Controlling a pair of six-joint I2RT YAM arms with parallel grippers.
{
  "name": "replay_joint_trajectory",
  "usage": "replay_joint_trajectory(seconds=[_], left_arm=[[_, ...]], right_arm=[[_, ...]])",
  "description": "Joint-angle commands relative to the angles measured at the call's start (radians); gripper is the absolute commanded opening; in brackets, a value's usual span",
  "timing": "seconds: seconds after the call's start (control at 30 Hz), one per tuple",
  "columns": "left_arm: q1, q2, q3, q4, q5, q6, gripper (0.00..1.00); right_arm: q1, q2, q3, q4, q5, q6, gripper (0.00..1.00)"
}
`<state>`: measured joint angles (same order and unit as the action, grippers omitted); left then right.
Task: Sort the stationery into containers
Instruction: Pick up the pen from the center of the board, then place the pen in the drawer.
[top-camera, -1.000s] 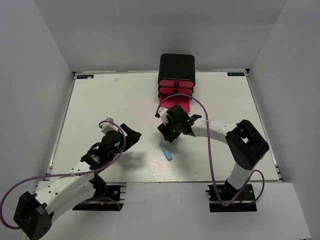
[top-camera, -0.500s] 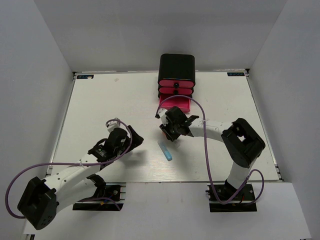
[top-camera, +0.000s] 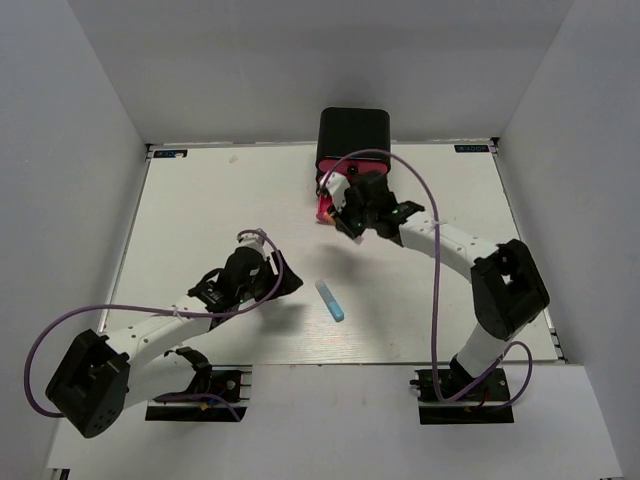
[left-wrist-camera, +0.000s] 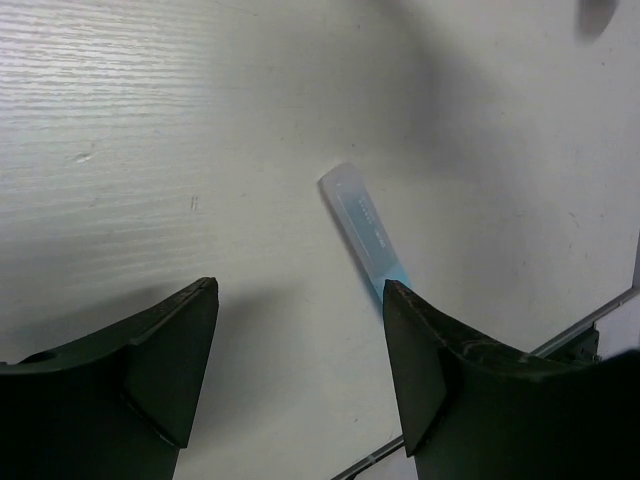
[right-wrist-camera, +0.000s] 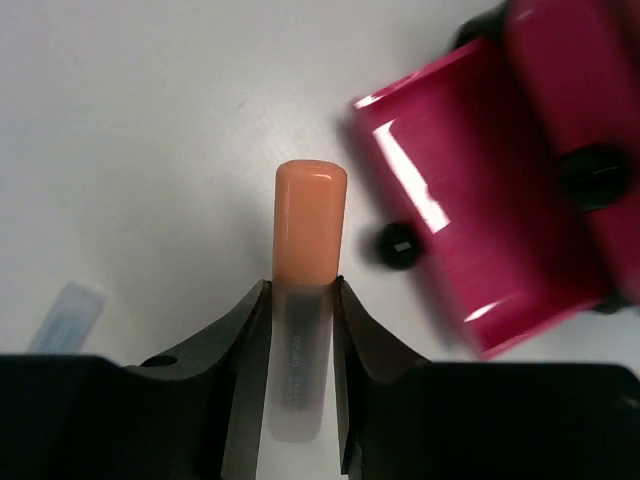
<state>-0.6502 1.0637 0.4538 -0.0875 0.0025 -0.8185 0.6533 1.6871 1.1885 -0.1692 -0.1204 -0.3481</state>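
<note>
My right gripper carries the marker outward over the pulled-out pink drawer (top-camera: 325, 206) (right-wrist-camera: 480, 190) next. It turns and lowers to release it inside, since the drawer lies slanted to the marker.
My right gripper (right-wrist-camera: 302, 300) is shut on a short marker with an orange cap (right-wrist-camera: 310, 225) and a grey body, held above the table just in front of the pulled-out pink drawer (right-wrist-camera: 480, 190) with its black knob (right-wrist-camera: 397, 243). In the top view the right gripper (top-camera: 340, 207) hovers in front of the black drawer case (top-camera: 353, 130). A light blue marker (top-camera: 330, 299) lies on the table; it also shows in the left wrist view (left-wrist-camera: 365, 232). My left gripper (left-wrist-camera: 300, 335) is open and empty, with the blue marker just beyond its right finger; in the top view it (top-camera: 287, 283) sits left of the marker.
The white table (top-camera: 200, 220) is enclosed by grey walls at the back and sides. Its near edge (left-wrist-camera: 590, 315) lies in front of the blue marker in the left wrist view, at the lower right. Purple cables loop along both arms.
My right gripper has carried the orange-capped marker away from the table's middle up to the drawers. My left gripper has moved right, toward the blue marker.
</note>
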Motion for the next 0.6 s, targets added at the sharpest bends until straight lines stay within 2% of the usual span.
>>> replay_joint_trajectory(seconds=[0.0, 0.07, 0.1, 0.27, 0.3, 0.37, 0.57], left_arm=[[-0.003, 0.012, 0.037, 0.066, 0.07, 0.05, 0.76], [-0.003, 0.022, 0.037, 0.077, 0.079, 0.05, 0.76], [-0.003, 0.034, 0.046, 0.086, 0.079, 0.059, 0.76], [-0.003, 0.087, 0.066, 0.104, 0.099, 0.079, 0.76], [-0.003, 0.087, 0.077, 0.104, 0.108, 0.088, 0.76], [-0.003, 0.113, 0.088, 0.104, 0.119, 0.1, 0.76], [-0.012, 0.142, 0.121, 0.072, 0.139, 0.13, 0.78]], right_arm=[[-0.063, -0.041, 0.078, 0.083, -0.048, -0.161, 0.0], [-0.083, -0.032, 0.105, 0.071, -0.111, -0.288, 0.0], [-0.108, -0.029, 0.106, 0.068, -0.198, -0.322, 0.0], [-0.152, 0.058, 0.163, 0.062, -0.327, -0.602, 0.0], [-0.167, 0.074, 0.183, 0.009, -0.379, -0.658, 0.0], [-0.176, 0.142, 0.256, -0.024, -0.415, -0.715, 0.0], [-0.213, 0.25, 0.332, -0.041, -0.443, -0.799, 0.0]])
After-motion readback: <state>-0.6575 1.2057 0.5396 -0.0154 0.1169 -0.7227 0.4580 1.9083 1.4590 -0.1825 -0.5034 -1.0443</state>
